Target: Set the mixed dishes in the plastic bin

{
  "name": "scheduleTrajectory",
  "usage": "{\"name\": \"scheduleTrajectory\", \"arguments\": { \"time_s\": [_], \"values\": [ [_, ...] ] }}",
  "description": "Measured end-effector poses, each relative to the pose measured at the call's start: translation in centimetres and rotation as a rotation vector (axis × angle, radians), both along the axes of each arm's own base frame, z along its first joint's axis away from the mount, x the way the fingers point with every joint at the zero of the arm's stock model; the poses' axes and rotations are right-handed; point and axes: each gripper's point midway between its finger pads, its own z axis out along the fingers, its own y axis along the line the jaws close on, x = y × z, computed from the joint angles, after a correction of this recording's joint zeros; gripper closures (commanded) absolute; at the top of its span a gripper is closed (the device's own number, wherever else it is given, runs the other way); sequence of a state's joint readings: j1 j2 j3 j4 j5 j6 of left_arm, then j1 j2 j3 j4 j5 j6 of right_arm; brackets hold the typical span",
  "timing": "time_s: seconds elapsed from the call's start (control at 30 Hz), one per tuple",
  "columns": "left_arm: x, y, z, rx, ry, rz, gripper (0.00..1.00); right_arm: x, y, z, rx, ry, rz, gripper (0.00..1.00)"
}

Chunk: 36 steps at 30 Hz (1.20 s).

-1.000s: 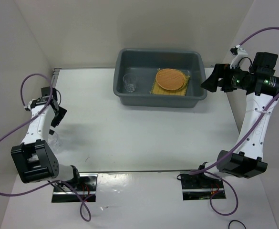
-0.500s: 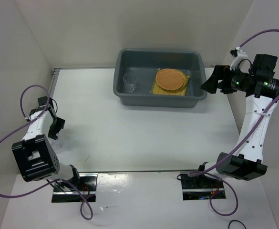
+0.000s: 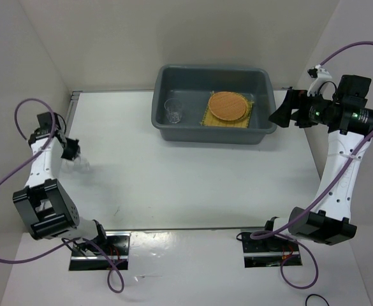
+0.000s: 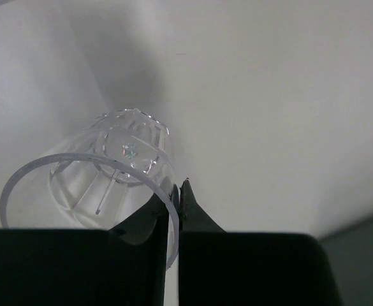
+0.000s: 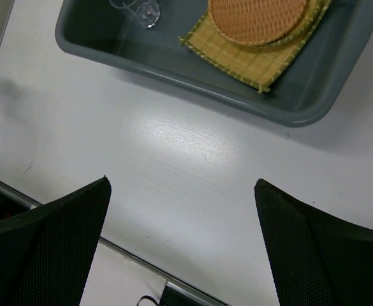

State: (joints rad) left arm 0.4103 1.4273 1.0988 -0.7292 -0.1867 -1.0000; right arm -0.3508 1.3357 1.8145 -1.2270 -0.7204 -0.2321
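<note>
The bare bottom of the bin beside the clear cup is to the right of my left gripper in the top view. I should move over the bin's edge, go down and let go.
The grey-blue plastic bin [image 3: 173, 135] stands at the far middle of the table. In it lie the square yellow mat [image 3: 219, 121] and, on top of that, the orange-brown disc [image 3: 228, 105]. A thin yellow edge under that disc shows in the right wrist view [image 5: 306, 18]. A clear cup [image 3: 172, 110] stands in the bin's left half. My left gripper [image 3: 71, 151] is at the table's left edge, shut on the rim of a second clear cup [image 4: 119, 159]. My right gripper [image 3: 282, 115] is open and empty, held high beside the bin's right end.
White walls close in the table on the left, back and right. The bin [image 5: 192, 80] and its mats [image 5: 237, 51] fill the top of the right wrist view, with bare table below them. Metal plates sit at the arm bases [image 3: 100, 252].
My left gripper has swung back toward the table's left edge and turned, and has closed on the clear cup. The right arm has hardly moved.
</note>
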Motion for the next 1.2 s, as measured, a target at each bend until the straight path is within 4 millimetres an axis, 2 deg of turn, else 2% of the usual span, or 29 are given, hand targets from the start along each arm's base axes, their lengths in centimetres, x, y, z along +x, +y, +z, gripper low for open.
{"name": "scheduleTrajectory", "arguments": {
  "time_s": [0.1, 0.2, 0.33, 0.37, 0.4, 0.47, 0.5, 0.53, 0.6, 0.67, 0.77, 0.83, 0.93, 1.0, 1.2],
  "values": [
    [6.2, -0.9, 6.2, -0.055, -0.286, -0.077, 1.0, 0.0, 0.0, -0.2, 0.001, 0.005, -0.002, 0.02],
    [12.5, -4.1, 13.5, -0.098, -0.613, -0.256, 1.0, 0.0, 0.0, -0.1, 0.0, 0.004, -0.002, 0.02],
    [19.4, -13.2, 22.2, -0.082, -0.794, -0.684, 1.0, -0.1, 0.0, -0.2, -0.001, 0.002, -0.003, 0.02],
    [20.8, -15.7, 23.7, -0.05, -0.824, -0.789, 1.0, -0.2, 0.0, -0.2, -0.001, 0.002, -0.002, 0.02],
    [22.0, -18.5, 25.0, -0.013, -0.846, -0.896, 1.0, -0.3, 0.1, -0.2, -0.001, 0.002, -0.003, 0.02],
    [23.3, -24.0, 25.4, 0.037, -0.828, -1.074, 1.0, -0.5, 0.2, -0.1, -0.002, -0.003, -0.004, 0.02],
    [23.4, -26.7, 24.8, 0.058, -0.795, -1.149, 1.0, -0.6, 0.2, 0.0, -0.003, -0.006, -0.004, 0.02],
    [23.5, -28.4, 23.6, 0.081, -0.75, -1.197, 1.0, -0.7, 0.2, 0.1, -0.005, -0.011, -0.004, 0.02],
    [22.9, -32.5, 19.9, 0.122, -0.627, -1.293, 1.0, -1.1, 0.3, 0.3, -0.008, -0.02, -0.004, 0.02],
    [21.6, -35.4, 14.9, 0.15, -0.463, -1.371, 1.0, -1.4, 0.5, 0.5, -0.011, -0.029, -0.004, 0.02],
    [19.6, -37.8, 8.5, 0.18, -0.256, -1.453, 1.0, -1.7, 0.6, 0.6, -0.013, -0.034, -0.004, 0.02],
    [18.6, -38.5, 4.9, 0.215, -0.137, -1.491, 1.0, -1.7, 0.6, 0.6, -0.014, -0.036, -0.004, 0.02],
    [18.6, -38.3, 2.4, 0.249, -0.064, -1.504, 1.0, -1.7, 0.6, 0.6, -0.014, -0.036, -0.004, 0.02],
    [18.7, -37.7, 1.3, 0.262, -0.026, -1.505, 1.0, -1.7, 0.6, 0.6, -0.014, -0.036, -0.004, 0.02],
    [19.0, -37.7, -0.6, 0.263, 0.008, -1.506, 1.0, -1.7, 0.6, 0.6, -0.015, -0.037, -0.005, 0.02]
  ]
}}
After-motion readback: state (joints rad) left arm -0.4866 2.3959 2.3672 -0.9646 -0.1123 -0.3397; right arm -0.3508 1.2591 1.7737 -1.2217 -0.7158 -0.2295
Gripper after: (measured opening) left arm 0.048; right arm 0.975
